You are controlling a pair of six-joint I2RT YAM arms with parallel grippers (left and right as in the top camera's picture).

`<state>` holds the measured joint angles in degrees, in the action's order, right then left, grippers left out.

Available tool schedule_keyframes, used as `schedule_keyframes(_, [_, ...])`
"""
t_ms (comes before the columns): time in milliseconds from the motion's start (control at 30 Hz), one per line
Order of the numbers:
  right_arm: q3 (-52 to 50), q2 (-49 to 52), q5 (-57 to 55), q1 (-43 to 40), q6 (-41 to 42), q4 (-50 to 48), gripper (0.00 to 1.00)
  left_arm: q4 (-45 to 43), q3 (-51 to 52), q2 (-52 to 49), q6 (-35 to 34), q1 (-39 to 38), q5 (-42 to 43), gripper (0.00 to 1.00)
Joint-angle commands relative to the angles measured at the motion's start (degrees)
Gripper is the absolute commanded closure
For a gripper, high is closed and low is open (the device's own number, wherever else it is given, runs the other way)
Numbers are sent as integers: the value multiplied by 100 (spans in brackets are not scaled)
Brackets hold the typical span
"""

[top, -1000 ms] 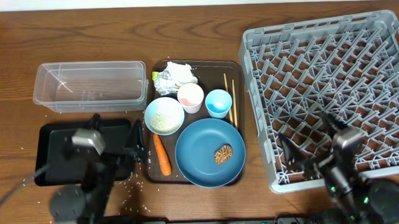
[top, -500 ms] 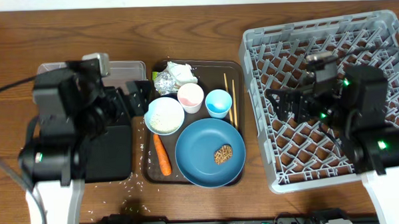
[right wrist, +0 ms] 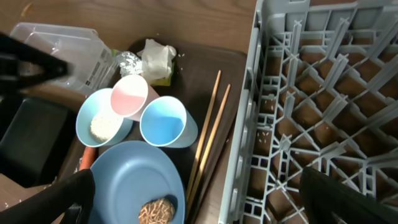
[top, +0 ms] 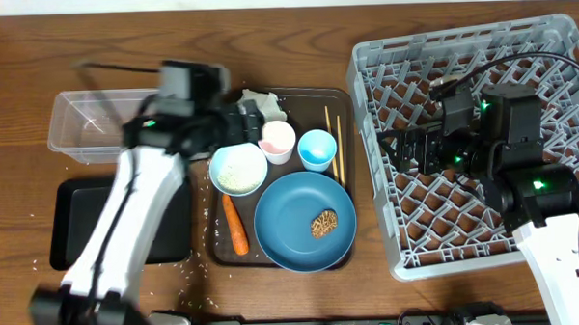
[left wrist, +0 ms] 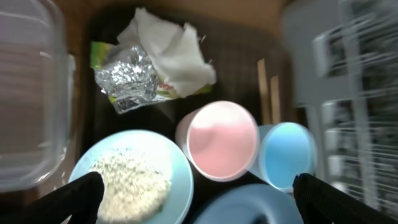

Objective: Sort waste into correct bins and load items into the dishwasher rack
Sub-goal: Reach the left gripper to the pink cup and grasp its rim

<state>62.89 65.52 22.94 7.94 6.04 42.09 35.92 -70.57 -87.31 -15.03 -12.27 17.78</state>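
My left gripper moves down toward the pink cup next, straddling its rim on the bowl's side, since the cup's opening is empty beside the light blue bowl (top: 238, 168).
My left gripper (top: 238, 119) hangs open over the back left of the brown serving tray (top: 341, 95), above the silver wrapper (left wrist: 127, 78) and the crumpled tissue (left wrist: 171, 53). It holds nothing (left wrist: 199, 202). The light blue bowl (top: 238, 168) has rice in it. Beside it stand the pink cup (top: 276, 140) and the light-blue cup (top: 317, 149). A brown lump (top: 324, 224) lies on the blue plate (top: 296, 206), and the carrot (top: 235, 225) lies to its left. Chopsticks (top: 333, 142) lie at the tray's right. My right gripper (top: 397, 151) is open and empty (right wrist: 208, 199) over the left side of the grey rack (top: 440, 43).
The clear tub (top: 95, 121) stands at the back left, with the black tray (top: 84, 223) in front of it. Loose rice grains (top: 192, 267) are scattered on the wooden table between the black tray and the serving tray.
Both arms rose from the table's front edge. The left arm swung right from over the bins to the serving tray's back left. The right arm shifted slightly over the rack. Both stayed open.
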Motion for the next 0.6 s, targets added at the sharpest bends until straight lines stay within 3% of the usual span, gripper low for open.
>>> schedule_keyframes(0, [111,13,83,-55,81,59,1,-201,-76,-479,-7,-354,-914,1])
schedule_keyframes(100, [111,13,85,-52,81,103,1,-396,-76,-861,-9,-564,-1419,12])
schedule_keyframes(300, [111,13,85,-52,83,190,1,-634,-76,-1307,-37,-636,-1438,41])
schedule_keyframes(567, [111,52,85,-52,83,140,1,-734,-76,-1631,-74,-649,-892,54])
